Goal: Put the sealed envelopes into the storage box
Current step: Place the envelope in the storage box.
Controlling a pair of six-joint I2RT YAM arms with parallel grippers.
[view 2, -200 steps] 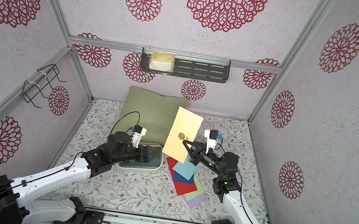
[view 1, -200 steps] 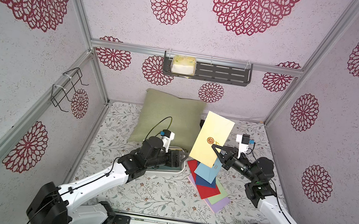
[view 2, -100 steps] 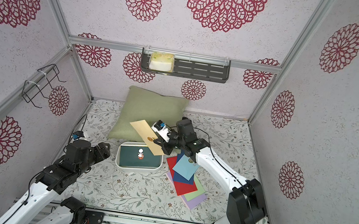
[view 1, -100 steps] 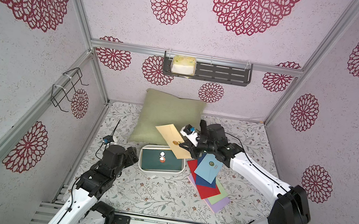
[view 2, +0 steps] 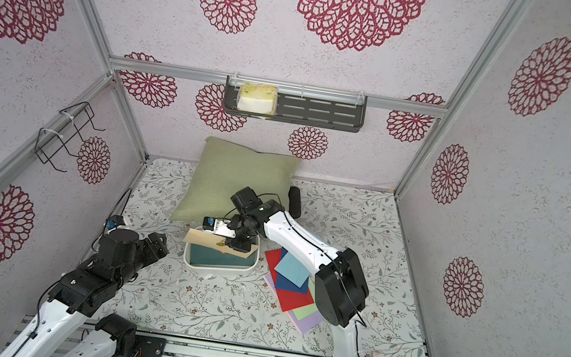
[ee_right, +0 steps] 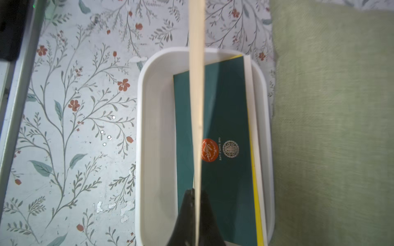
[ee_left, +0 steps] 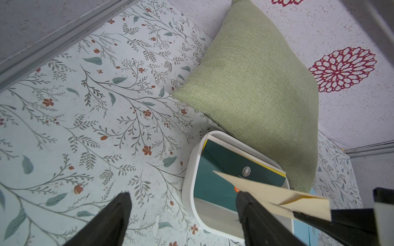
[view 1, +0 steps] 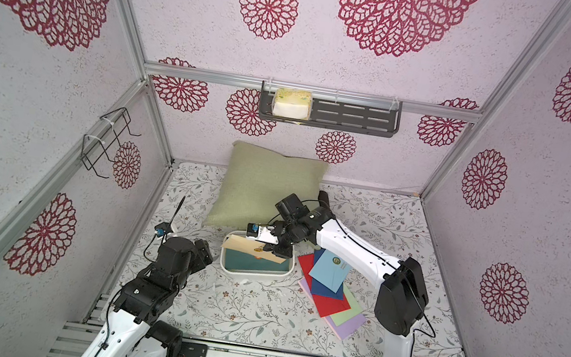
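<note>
My right gripper lowers the cream envelope, still above the box's rim, inside next, then releases it. The teal envelope in the box (ee_right: 223, 127) lies below the gripper.
My right gripper (ee_right: 197, 191) is shut on a cream envelope (view 1: 250, 253), which hangs tilted just above the white storage box (view 1: 254, 274) and shows edge-on in the right wrist view. A teal envelope (ee_right: 230, 106) lies in the box over yellow and white edges. A fanned pile lies to the right of the box: light blue envelope (view 1: 329, 273), navy, red envelope (view 1: 328, 305), green and lilac. My left gripper (view 1: 206, 252) stands open and empty, low over the mat to the left of the box.
A green pillow (view 1: 267, 188) leans against the back wall, touching the box's far side. A dark slotted shelf (view 1: 354, 115) on that wall holds a yellow-white pack (view 1: 292, 103). A wire rack (view 1: 105, 141) hangs on the left wall.
The right arm has swung the cream envelope down from upright to low over the box. The left arm has pulled back from the box to the left, its jaws a little wider.
</note>
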